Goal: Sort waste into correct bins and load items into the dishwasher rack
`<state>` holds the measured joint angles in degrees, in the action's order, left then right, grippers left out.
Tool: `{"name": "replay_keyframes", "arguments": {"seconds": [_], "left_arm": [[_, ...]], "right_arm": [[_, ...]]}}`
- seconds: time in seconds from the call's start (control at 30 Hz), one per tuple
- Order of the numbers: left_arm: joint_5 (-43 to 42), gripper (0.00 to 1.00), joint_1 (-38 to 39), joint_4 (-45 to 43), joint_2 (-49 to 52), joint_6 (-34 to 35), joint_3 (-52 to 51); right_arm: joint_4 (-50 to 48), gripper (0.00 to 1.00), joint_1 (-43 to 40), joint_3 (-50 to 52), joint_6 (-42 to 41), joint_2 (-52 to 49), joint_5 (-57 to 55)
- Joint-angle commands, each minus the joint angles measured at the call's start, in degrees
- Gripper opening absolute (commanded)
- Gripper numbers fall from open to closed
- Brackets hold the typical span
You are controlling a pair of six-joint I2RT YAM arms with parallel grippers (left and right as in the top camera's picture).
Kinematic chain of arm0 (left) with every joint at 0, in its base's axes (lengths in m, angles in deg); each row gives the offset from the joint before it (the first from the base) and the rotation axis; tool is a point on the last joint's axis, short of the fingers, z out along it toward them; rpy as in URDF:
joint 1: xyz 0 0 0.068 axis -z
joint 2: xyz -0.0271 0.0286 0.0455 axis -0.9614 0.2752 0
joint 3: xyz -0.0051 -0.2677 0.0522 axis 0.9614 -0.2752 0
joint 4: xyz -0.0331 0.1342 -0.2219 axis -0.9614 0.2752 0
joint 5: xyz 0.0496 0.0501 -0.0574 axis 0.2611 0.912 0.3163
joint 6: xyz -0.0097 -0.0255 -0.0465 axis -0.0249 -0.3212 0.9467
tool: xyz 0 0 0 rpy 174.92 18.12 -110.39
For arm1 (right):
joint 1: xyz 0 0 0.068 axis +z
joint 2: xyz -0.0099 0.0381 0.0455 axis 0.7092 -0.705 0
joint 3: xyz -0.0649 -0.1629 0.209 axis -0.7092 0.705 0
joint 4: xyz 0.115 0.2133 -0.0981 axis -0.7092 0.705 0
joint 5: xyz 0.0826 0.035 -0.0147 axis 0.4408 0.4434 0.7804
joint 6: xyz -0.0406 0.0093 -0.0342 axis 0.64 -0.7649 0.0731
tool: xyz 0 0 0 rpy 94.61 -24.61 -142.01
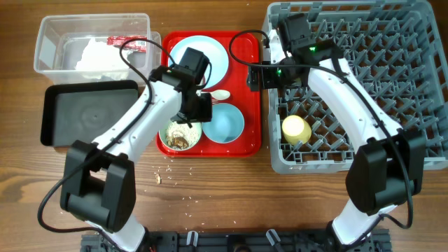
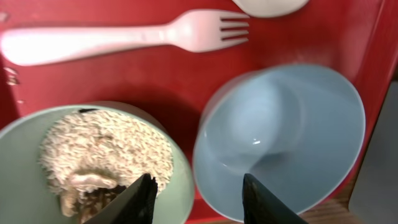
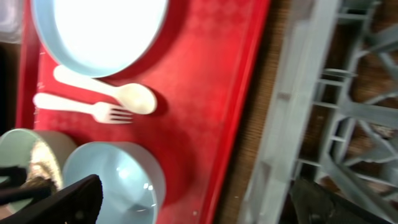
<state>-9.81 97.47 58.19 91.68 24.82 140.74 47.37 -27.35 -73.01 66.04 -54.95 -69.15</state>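
My right gripper should move down and back over the red tray next, onto the rim of the empty bowl on the rack side, because that rim is clear.
My left gripper (image 1: 199, 108) (image 2: 199, 199) is open and empty, low over the red tray, with its fingers astride the near rims of the rice-filled bowl (image 1: 178, 134) (image 2: 93, 155) and the empty bowl (image 1: 224, 122) (image 2: 286, 124). The fork (image 2: 124, 40) and spoon (image 1: 218, 94) lie between the bowls and the plate (image 1: 217, 59). My right gripper (image 1: 255, 75) (image 3: 199, 202) is open and empty above the gap between the tray and the dishwasher rack (image 1: 420, 84). The yellow cup (image 1: 296, 129) lies in the rack. The napkin (image 1: 94, 54) and wrapper (image 1: 129, 43) are in the clear tub (image 1: 49, 42).
The flat red serving tray (image 1: 248, 91) sits between the bins and the rack. The black tray (image 1: 56, 115) lies below the clear tub, with nothing in it. Loose rice grains (image 1: 168, 171) are scattered on the wooden table in front of the red tray.
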Motion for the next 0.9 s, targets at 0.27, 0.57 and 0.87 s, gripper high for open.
{"name": "replay_keyframes", "arguments": {"seconds": [0.27, 0.57, 0.87], "left_arm": [[-6.5, 0.50, -15.0, -3.4, -6.6, -0.7, 0.9], [-6.5, 0.61, -16.7, -6.4, -6.6, -0.7, 0.9], [-6.0, 0.72, -16.7, -10.0, -6.6, -0.7, 0.8]], "right_arm": [[0.1, 0.74, 8.6, 0.7, 5.5, -5.9, 3.3], [3.4, 0.38, 8.6, 0.7, 7.4, -11.8, 1.8], [0.0, 0.27, 8.6, 3.4, 11.4, -11.7, 1.3]]}}
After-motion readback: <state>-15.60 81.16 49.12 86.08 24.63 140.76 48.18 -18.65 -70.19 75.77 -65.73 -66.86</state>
